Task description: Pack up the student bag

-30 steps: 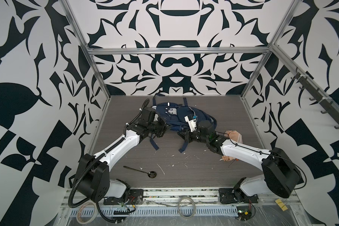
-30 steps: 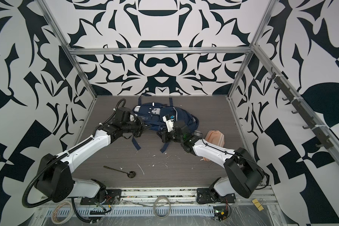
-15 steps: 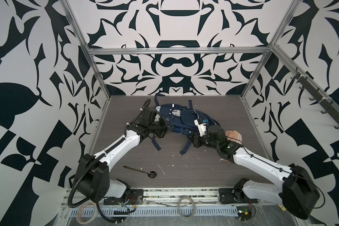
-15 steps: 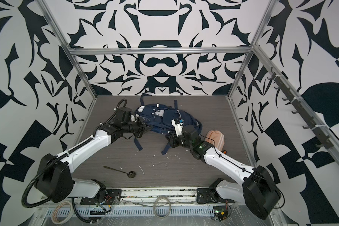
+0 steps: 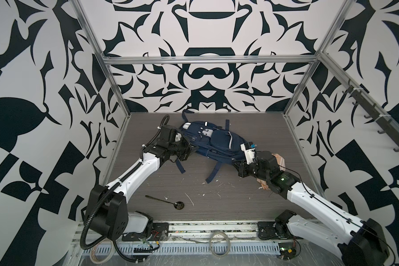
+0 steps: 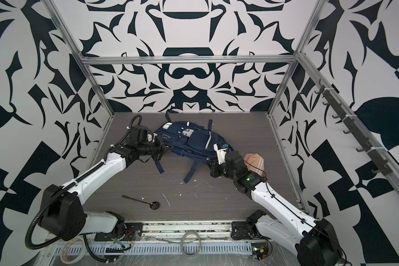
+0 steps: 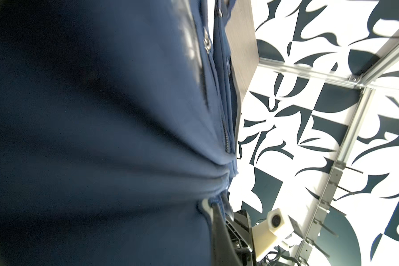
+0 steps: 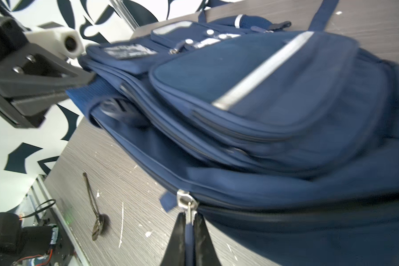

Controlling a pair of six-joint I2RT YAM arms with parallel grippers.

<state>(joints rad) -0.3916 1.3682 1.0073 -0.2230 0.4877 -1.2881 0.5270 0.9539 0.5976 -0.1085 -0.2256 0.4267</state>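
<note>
I will next pull my left gripper with the bag's fabric toward the bare tabletop by the side (image 5: 135,136) and let go, as that tabletop is across my gripper from the bag (image 5: 213,140).
The student bag (image 5: 213,140) (image 6: 194,139), a navy backpack with white stripes, lies flat at the back middle of the table in both top views. My left gripper (image 5: 192,147) (image 6: 168,147) is shut on the fabric at its left edge; blue cloth (image 7: 101,138) fills the left wrist view, pinched between the fingers (image 7: 213,214). My right gripper (image 8: 189,222) (image 5: 235,161) is shut on the metal zip pull (image 8: 186,200) of the bag's lowest zip, at the bag's right near corner. The zip line beyond the pull looks shut.
A peach-pink pouch (image 5: 280,159) (image 6: 255,161) lies right of the bag, half hidden behind my right arm. A dark spoon (image 5: 168,201) (image 6: 145,203) (image 8: 95,214) lies on the table near the front. Dark straps (image 5: 213,172) trail from the bag. White crumbs dot the tabletop.
My right gripper has moved to the right along the bag's near edge with the zip pull in it, and the bag has stretched out and flattened. The left gripper has moved a little to the left.
</note>
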